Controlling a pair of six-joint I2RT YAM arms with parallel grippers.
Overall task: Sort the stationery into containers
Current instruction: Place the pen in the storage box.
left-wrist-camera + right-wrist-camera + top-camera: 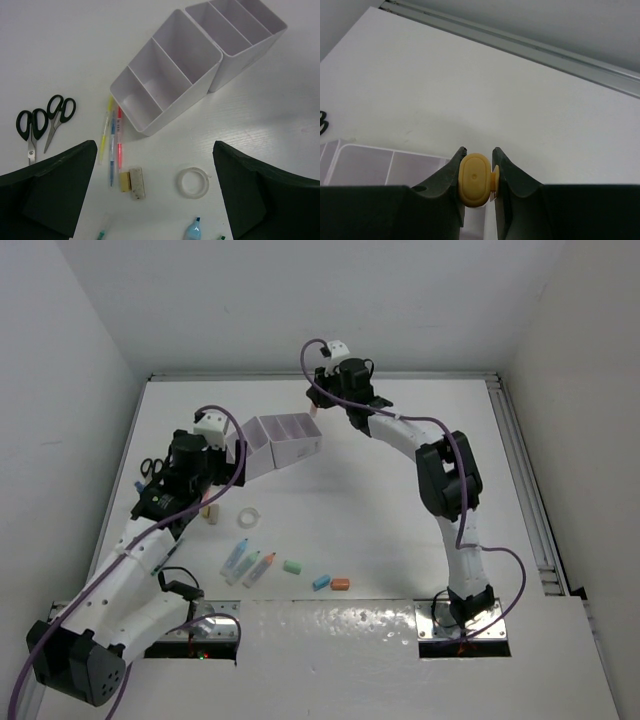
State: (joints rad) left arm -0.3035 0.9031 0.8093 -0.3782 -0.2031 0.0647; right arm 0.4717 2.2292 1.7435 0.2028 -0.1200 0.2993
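Observation:
The right gripper lowers over the organiser's end section (305,426) (474,222) next and releases the held pen inside, because the section shows open and empty beneath the pen.
The lilac-white organiser (283,440) stands at the back left and also shows in the left wrist view (165,70). My right gripper (317,410) hovers over its right end, shut on a pen with a yellow end cap (474,180); the pen's body is hidden. My left gripper (154,150) is open and empty above three thin pens (112,142), a yellow-and-white eraser (132,183) and the clear tape ring (194,182). Two black-handled scissors (32,127) lie at the left. Pastel pens (238,560) and green (292,566), blue (321,581) and orange (340,584) capsules lie near the front.
A blue-capped pastel pen (192,231) lies just below the tape ring. White walls close in the table on three sides, with a metal rail (525,480) along the right edge. The arm bases (460,625) sit at the front.

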